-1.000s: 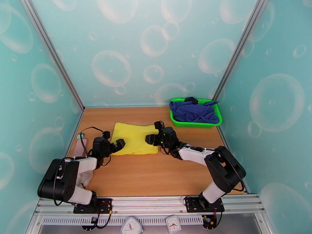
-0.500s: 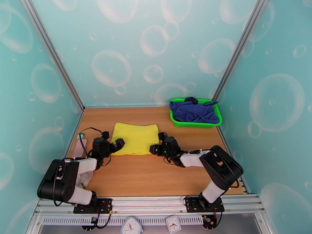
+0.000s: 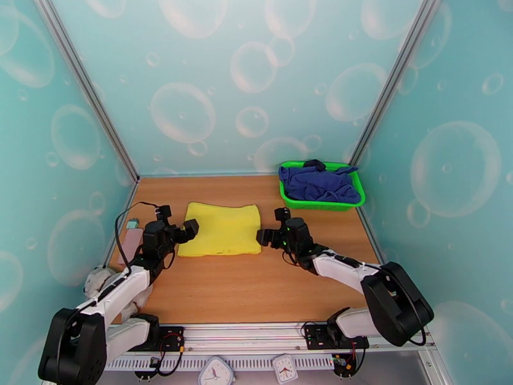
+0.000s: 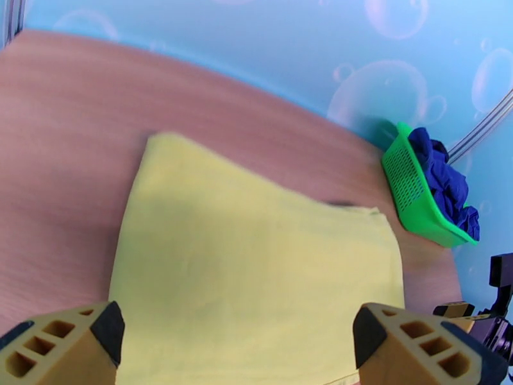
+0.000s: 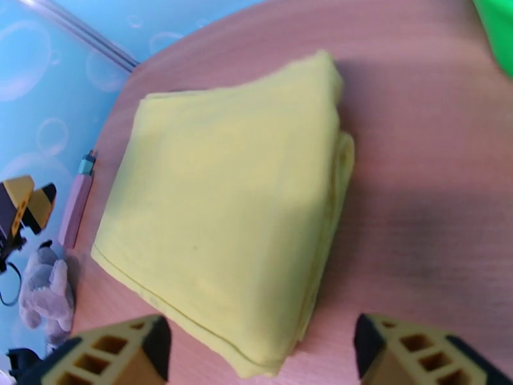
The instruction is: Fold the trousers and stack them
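The trousers' side edge farthest from the basket lies flat below the left gripper's open fingers, so the robot will move its left gripper down onto that edge next and close it there.
The yellow trousers (image 3: 221, 229) lie folded into a flat rectangle on the wooden table, left of the middle. My left gripper (image 3: 187, 228) sits at their left edge, open, fingers apart over the cloth (image 4: 256, 251) with nothing held. My right gripper (image 3: 264, 236) hovers just off their right edge, also open. The right wrist view has the folded stack (image 5: 231, 206) with its layered edge facing the gap between my right gripper's fingers (image 5: 260, 341).
A green basket (image 3: 319, 205) holding a dark blue garment (image 3: 317, 182) stands at the back right, its side (image 4: 417, 194) visible from the left wrist. A pink stick-like object (image 3: 131, 242) and a small grey-white plush toy (image 3: 96, 280) lie along the left edge.
My right gripper has drawn back off the trousers to the right. The left arm has drawn back, its elbow swung toward the front, and its gripper shifted slightly left. The trousers stay flat.
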Tool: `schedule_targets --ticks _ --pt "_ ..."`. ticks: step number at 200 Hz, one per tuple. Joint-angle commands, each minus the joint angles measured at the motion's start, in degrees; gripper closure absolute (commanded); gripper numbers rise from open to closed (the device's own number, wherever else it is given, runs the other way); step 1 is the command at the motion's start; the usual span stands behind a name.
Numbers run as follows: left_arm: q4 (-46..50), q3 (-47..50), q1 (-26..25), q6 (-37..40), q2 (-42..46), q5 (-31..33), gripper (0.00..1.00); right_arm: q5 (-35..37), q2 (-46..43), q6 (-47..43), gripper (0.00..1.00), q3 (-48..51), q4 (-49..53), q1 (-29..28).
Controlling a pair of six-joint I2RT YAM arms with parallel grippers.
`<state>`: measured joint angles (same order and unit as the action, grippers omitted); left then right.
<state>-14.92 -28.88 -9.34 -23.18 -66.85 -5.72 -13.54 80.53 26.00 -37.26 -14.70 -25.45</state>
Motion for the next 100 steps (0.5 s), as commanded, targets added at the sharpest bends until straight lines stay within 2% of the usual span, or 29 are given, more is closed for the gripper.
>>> schedule_targets --ticks 1,10,24,44,65,87,100 --pt "1.7 -4.4 3.0 3.7 -6.9 -5.4 0.01 -1.4 4.0 -6.8 0.15 -7.8 3.4 1.6" --pt "5.9 -7.9 3.0 4.8 -10.0 -4.0 0.01 -2.2 7.4 -8.1 0.15 -11.6 7.4 1.6" --pt "10.1 -11.8 3.4 6.9 -14.5 -1.2 0.01 -3.6 11.8 -7.4 0.16 -14.5 8.0 1.7" --pt "15.0 -16.3 4.5 9.3 -20.3 -2.3 0.05 -4.4 14.4 -5.0 0.17 -10.5 -1.0 2.0" --pt "15.0 -18.7 5.4 10.5 -25.6 -4.6 0.07 -5.6 16.4 -4.3 0.19 -8.5 -5.0 2.8" --pt "13.3 -20.1 5.7 8.9 -30.0 -7.8 0.11 -11.6 17.0 -0.6 0.22 -5.7 -11.9 3.9" --pt "13.8 -20.1 5.7 7.4 -31.6 -7.5 0.11 -11.4 17.3 -0.7 0.22 -6.1 -10.1 4.0"
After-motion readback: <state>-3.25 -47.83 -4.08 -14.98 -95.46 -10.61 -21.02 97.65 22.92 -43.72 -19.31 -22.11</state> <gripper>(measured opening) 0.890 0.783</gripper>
